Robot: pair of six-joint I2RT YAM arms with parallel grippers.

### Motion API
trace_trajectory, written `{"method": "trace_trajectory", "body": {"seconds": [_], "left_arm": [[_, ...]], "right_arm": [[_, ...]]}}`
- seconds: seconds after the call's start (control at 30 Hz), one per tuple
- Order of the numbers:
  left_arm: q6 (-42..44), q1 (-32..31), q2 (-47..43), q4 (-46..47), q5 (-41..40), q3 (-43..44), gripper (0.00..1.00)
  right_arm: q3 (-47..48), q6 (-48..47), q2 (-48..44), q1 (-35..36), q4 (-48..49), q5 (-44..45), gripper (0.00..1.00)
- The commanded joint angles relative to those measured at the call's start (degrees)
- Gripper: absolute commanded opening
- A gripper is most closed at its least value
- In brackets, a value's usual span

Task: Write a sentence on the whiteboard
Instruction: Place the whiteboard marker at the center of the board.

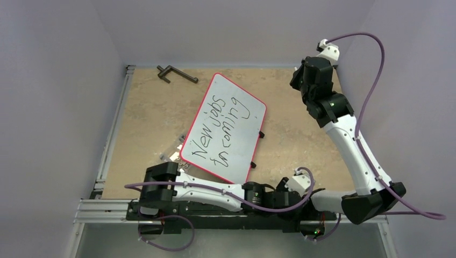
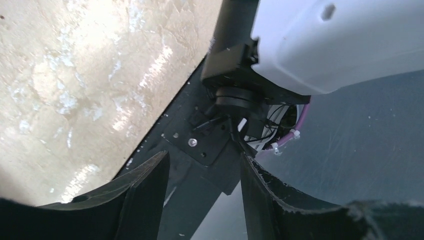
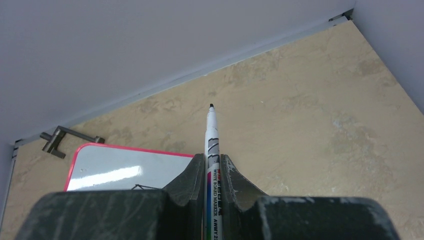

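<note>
I should next bring the marker in my right gripper back and down, to the table beside the edge of the whiteboard that has the black clips.
The whiteboard [image 1: 236,121], white with a thin red rim, lies tilted at the table's middle. The sentence [image 1: 218,134] on it reads "New jobs incoming" in black, in two lines. My right gripper [image 3: 212,159] is raised over the table's back right, off the board, and shut on a whiteboard marker [image 3: 212,142]. The marker's bare tip points toward the far wall. A corner of the whiteboard [image 3: 125,167] shows at its lower left. My left gripper [image 2: 205,172] is folded low at the near edge, jaws apart with nothing between them.
A dark metal handle [image 1: 177,74] lies at the back of the table, beyond the board. A clear box of small parts [image 1: 176,150] sticks out from under the board's left edge. The left wrist view shows the right arm's white housing [image 2: 340,45] close ahead.
</note>
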Motion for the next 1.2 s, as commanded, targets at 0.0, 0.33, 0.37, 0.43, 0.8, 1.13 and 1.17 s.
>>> {"method": "trace_trajectory", "body": {"seconds": [0.0,0.33,0.37,0.43,0.8,1.13,1.17], "left_arm": [[-4.85,-2.67,2.34,-4.48,-5.08,5.38,0.52],[-2.71,-2.94,-1.86,-2.4,-10.07,-1.78,0.5],[-0.87,-2.52,-3.31,-2.05,-10.79,-3.34,0.51],[3.38,-1.45,-6.19,-1.33,-11.3,-5.86,0.52],[13.22,7.91,-21.78,-2.96,-12.7,-15.38,0.54],[19.0,15.88,-29.31,-1.23,-11.5,-20.44,0.55],[19.33,16.5,-29.87,-1.23,-11.39,-20.82,0.54]], "right_arm": [[1.72,1.51,1.42,-0.92,2.58,1.68,0.0],[-12.84,3.2,-4.04,-1.15,6.15,-5.82,0.0],[-15.4,3.89,-5.8,-1.19,6.31,-6.3,0.0],[-21.3,4.89,-9.66,-1.21,6.9,-7.37,0.0],[-48.8,10.66,-20.78,-1.11,14.0,-15.78,0.0],[-58.38,12.29,-14.18,-1.11,28.13,-26.72,0.0],[-58.81,12.3,-13.1,-1.11,29.29,-27.7,0.0]]}}
